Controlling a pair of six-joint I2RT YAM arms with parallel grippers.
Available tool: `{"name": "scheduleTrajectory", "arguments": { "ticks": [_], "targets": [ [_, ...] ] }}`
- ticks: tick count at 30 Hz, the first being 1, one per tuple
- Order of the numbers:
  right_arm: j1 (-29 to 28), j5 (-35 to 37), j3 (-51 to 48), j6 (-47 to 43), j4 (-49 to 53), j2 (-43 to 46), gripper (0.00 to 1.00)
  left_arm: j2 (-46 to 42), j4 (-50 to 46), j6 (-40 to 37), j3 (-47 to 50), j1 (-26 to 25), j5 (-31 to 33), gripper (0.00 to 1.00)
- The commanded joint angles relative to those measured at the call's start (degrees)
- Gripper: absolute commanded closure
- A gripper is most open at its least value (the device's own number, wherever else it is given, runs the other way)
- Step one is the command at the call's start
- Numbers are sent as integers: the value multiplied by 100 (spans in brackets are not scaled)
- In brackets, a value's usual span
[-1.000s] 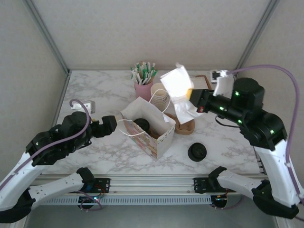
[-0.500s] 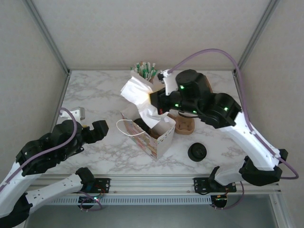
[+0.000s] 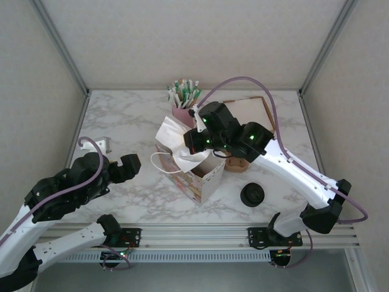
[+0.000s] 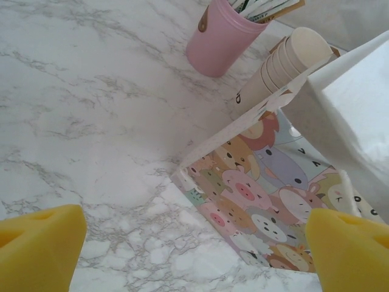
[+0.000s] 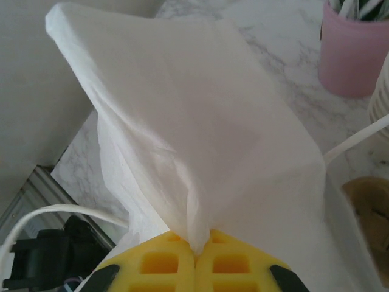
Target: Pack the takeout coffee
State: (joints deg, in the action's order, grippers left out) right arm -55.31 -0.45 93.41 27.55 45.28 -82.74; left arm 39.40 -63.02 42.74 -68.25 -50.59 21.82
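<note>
My right gripper comes down into the paper bag [image 3: 203, 179], its opening below, and releases the napkin inside next. The napkin still drapes across the bag's opening.
A paper bag [image 3: 203, 179] printed with cartoon animals stands mid-table, its mouth up. My right gripper [image 3: 189, 145] hovers over that mouth, shut on a white napkin [image 3: 175, 143] that drapes across the opening. In the right wrist view the napkin [image 5: 200, 134] fans out from my pinched right gripper [image 5: 196, 249]. The takeout coffee is hidden, since the napkin covers the bag's inside. My left gripper [image 3: 130, 165] stands open to the left of the bag, apart from it. The left wrist view has the bag [image 4: 267, 188] ahead between the wide yellow fingertips [image 4: 42, 249], nothing in my left gripper [image 4: 194, 249].
A pink cup [image 3: 182, 109] of stir sticks stands behind the bag, with a stack of cream cups [image 4: 285, 61] beside it. A loose black lid lies right of the bag. A brown holder [image 3: 237, 161] and a cardboard tray [image 3: 252, 106] sit at the back right.
My right arm swung left and down, carrying the napkin from the back right to over the bag's mouth. My left gripper drew back from the bag's side, still open.
</note>
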Motion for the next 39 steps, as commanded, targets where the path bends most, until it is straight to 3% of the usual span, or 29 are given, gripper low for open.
{"name": "scheduleTrajectory", "arguments": {
  "ticks": [1,18,31,39],
  "targets": [
    [39,-365,-201,282,-313,115,100,59,91,102,40,-32,-47,8],
    [35,297,-478,132,445,-243,100,225,204,97,32,-29,-178,10],
    [-155,670,-71,-210,934,-701,77,375,65,-35,-102,-30,-82,10],
    [-278,971,564,-333,1267,-492,50,388,93,-127,-194,-30,52,8]
  ]
}}
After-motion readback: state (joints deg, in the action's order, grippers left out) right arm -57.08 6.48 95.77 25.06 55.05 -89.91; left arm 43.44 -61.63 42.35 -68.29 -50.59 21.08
